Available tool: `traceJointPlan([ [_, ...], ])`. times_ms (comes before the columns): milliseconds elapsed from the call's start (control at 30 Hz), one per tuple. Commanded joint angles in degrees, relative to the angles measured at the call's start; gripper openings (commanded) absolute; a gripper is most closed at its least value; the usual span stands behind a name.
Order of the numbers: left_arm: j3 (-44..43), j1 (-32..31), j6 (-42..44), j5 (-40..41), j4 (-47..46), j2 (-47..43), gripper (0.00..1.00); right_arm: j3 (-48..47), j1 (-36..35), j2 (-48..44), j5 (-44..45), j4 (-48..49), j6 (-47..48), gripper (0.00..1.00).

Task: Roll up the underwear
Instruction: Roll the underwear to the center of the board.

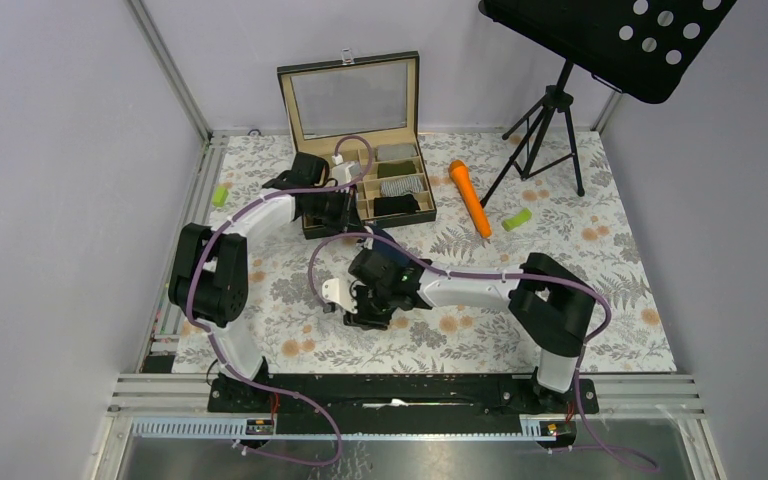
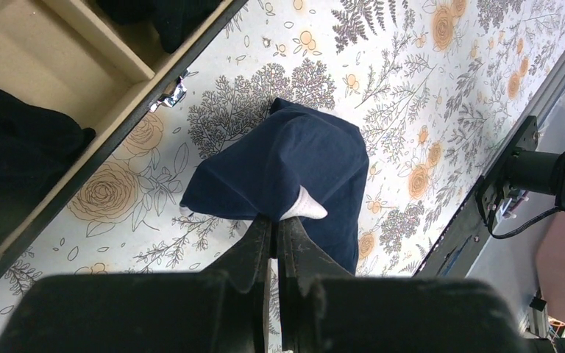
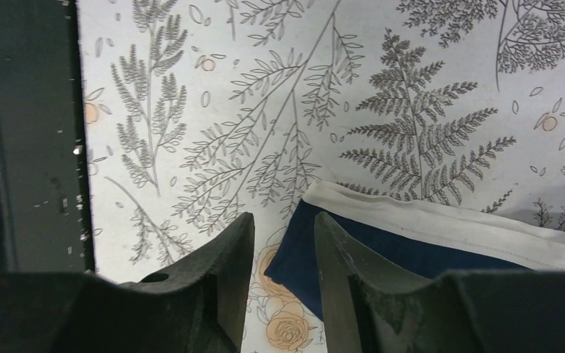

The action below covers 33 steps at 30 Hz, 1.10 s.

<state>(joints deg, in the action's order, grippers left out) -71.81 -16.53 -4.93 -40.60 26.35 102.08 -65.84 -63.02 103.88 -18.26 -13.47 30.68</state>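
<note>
The underwear bunches up at the fingers of my left gripper, so next I should lift that gripper, draw the underwear's fold back from the box and let it drop onto the floral table.
In the left wrist view my left gripper (image 2: 274,219) is shut on a fold of the navy blue underwear (image 2: 294,158). The fabric bunches up at the fingertips and a bit of white trim (image 2: 305,208) shows beside them. It hangs from my left gripper over the floral table right beside the box. In the right wrist view my right gripper (image 3: 283,220) stands open, low over the table. The underwear's navy corner (image 3: 412,254) and white band (image 3: 449,220) lie at the right finger (image 3: 338,257), ungripped. From above, the left gripper (image 1: 338,215) and right gripper (image 1: 360,310) hide most of the garment.
A wooden compartment box (image 1: 430,205) with an open glass lid (image 1: 355,95) holds rolled fabrics, one of them black (image 1: 397,205). Its wall (image 2: 81,66) is close to my left gripper. An orange stick (image 1: 471,198), a green cylinder (image 1: 517,219) and a tripod stand (image 1: 550,130) are at the back right.
</note>
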Motion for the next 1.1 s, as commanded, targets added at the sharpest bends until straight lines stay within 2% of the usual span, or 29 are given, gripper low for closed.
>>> traceJointPlan([
  [0,0.4,0.3,-0.3,-2.2,-2.4,-3.1,0.0,-1.9,-0.4,1.2,3.9,2.5,0.1,0.44],
  [400,2.1,0.4,0.1,-2.7,-2.4,-3.8,0.0,-3.2,-0.4,5.4,4.0,3.5,-4.7,0.45],
  [500,2.4,0.4,0.2,-2.9,-2.4,-4.0,0.0,-3.9,-0.4,7.4,6.9,4.0,-6.9,0.44],
  [600,2.7,0.5,0.2,-3.3,-2.2,-4.2,0.0,-4.1,-0.4,9.6,10.9,4.1,-9.3,0.36],
  [633,2.7,0.5,0.2,-3.4,-2.1,-4.3,0.0,-3.8,-0.5,10.2,12.1,4.4,-9.9,0.3],
  [733,3.0,0.6,0.4,-3.7,-1.6,-4.7,0.0,-3.2,-0.4,11.0,13.3,3.9,-9.7,0.0],
  [900,1.7,1.2,2.1,-3.7,1.3,-5.1,0.0,-7.9,1.3,5.8,13.0,0.2,-8.5,0.0],
  [1067,-4.7,2.9,9.0,-3.8,12.4,-4.6,0.0,-13.8,6.3,-5.0,2.0,-6.1,-9.4,0.0],
])
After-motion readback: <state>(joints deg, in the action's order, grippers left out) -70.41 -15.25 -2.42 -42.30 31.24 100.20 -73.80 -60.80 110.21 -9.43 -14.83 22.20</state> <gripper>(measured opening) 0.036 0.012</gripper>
